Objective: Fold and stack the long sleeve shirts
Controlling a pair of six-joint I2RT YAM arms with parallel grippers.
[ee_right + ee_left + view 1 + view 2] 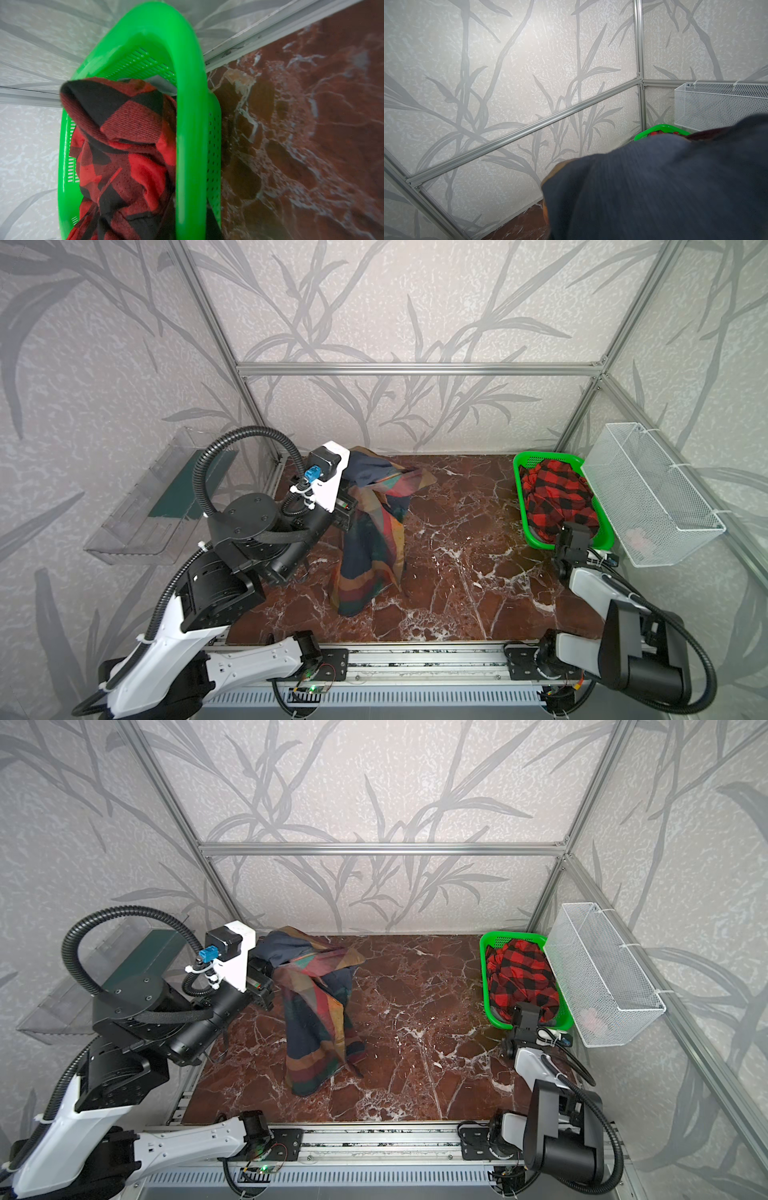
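Note:
I need to push the green basket (544,456) outward with my right gripper next, onto the bare part of the table by the back wall, and let go of the basket's rim.
The plaid shirt in navy, orange, green and red blocks (374,547) (316,1027) hangs from my left gripper (356,501), raised at the back left. Its lower end rests on the marble table. The jaws are buried in the cloth, and navy fabric (654,187) covers the lower right of the left wrist view. The red-and-black check shirt (552,497) (124,145) lies crumpled in the green basket (544,456) (191,104) at the back right. My right gripper (575,533) (192,216) sits at the basket's near end, with a dark finger on each side of the rim, shut on it.
A white wire basket (648,497) hangs on the right wall just beside the green basket. A clear plastic tray (145,506) is fixed to the left wall behind my left arm. Red-brown marble table (457,564) stretches between the two shirts. Aluminium frame bars edge the walls.

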